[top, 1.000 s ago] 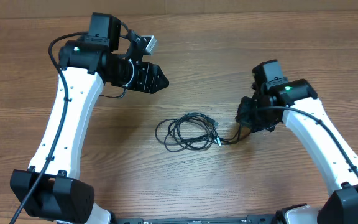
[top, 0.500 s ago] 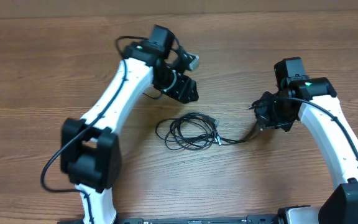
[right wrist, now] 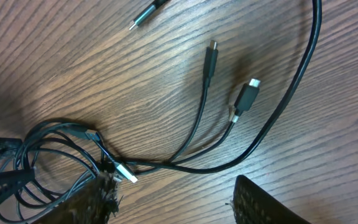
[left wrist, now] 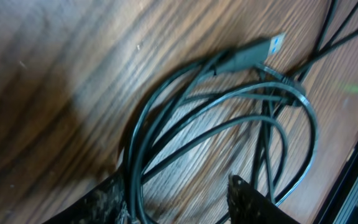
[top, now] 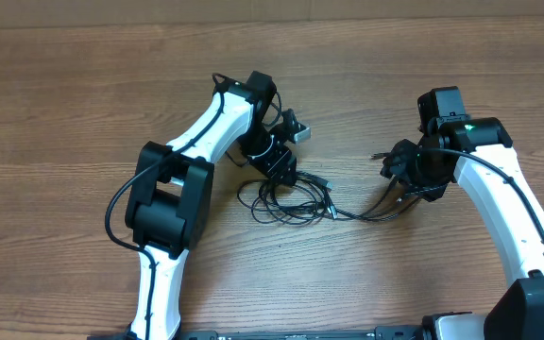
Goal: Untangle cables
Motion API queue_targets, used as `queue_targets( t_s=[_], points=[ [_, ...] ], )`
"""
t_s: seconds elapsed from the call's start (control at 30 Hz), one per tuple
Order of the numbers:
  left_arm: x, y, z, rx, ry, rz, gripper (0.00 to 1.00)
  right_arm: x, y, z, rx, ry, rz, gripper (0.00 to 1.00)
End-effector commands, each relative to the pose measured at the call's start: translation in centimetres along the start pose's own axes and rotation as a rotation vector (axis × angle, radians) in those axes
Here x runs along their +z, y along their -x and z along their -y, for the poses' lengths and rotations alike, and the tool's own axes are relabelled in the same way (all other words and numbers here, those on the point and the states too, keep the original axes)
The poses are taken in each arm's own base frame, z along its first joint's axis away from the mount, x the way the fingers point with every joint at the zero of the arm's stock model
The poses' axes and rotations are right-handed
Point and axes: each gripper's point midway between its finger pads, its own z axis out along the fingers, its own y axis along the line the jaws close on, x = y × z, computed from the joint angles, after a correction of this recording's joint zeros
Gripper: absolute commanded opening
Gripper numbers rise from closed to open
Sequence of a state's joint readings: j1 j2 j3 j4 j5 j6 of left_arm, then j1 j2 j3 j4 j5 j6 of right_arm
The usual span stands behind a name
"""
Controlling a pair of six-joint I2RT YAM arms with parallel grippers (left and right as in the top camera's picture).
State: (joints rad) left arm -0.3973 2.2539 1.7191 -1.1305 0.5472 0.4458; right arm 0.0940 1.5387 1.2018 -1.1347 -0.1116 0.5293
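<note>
The strands gather at the coil's bundled side point(top: 328, 203) point(right wrist: 106, 163) by the silver-tipped plug, so I need to move my right gripper to the left in the overhead view, onto that side.
The cables point(top: 286, 200) lie as a loose black coil in the middle of the table, with strands trailing right toward my right arm. My left gripper point(top: 280, 174) hangs low over the coil's upper left. In the left wrist view the left gripper point(left wrist: 176, 186) is open, coil strands point(left wrist: 229, 106) run between its fingers close to the left one, and a silvery plug point(left wrist: 263, 48) lies beyond. My right gripper point(right wrist: 169, 186) is open and holds nothing. Before it, loose plug ends point(right wrist: 247, 96) and a silver-tipped plug point(right wrist: 126, 173) rest on the wood.
Bare wooden table point(top: 83, 113) surrounds the coil. The left arm's white link point(top: 206, 132) reaches in from the lower left, and the right arm point(top: 489, 189) stands at the right edge. The two grippers are roughly a hand's width apart.
The left arm swung in from the far left and came down over the coil. The right gripper opened and let go of the cable end, which now lies on the table.
</note>
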Motion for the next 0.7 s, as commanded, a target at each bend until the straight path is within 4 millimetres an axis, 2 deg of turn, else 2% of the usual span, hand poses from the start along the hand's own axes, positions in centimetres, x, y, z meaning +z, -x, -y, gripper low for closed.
queue_targets(
  t_s=[0.0, 0.13, 0.37, 0.47, 0.67],
  points=[
    [0.2, -0.8, -1.2, 0.049, 0.049, -0.048, 0.50, 0.2, 0.3, 0.2, -0.026, -0.009, 0.010, 0.59],
    [0.1, -1.3, -2.2, 0.050, 0.108, -0.079, 0.48, 0.2, 0.3, 0.2, -0.063, -0.009, 0.012, 0.59],
    [1.1, -2.3, -2.2, 0.054, 0.098, -0.106, 0.48, 0.2, 0.8, -0.2, -0.095, 0.003, 0.030, 0.61],
    [1.6, -2.6, -2.0, 0.050, 0.080, -0.102, 0.38, 0.2, 0.7, -0.1, -0.095, 0.002, 0.028, 0.62],
    [1.9, -1.4, -0.6, 0.050, -0.004, -0.037, 0.04, 0.2, 0.7, -0.2, -0.095, 0.005, 0.027, 0.61]
  ],
)
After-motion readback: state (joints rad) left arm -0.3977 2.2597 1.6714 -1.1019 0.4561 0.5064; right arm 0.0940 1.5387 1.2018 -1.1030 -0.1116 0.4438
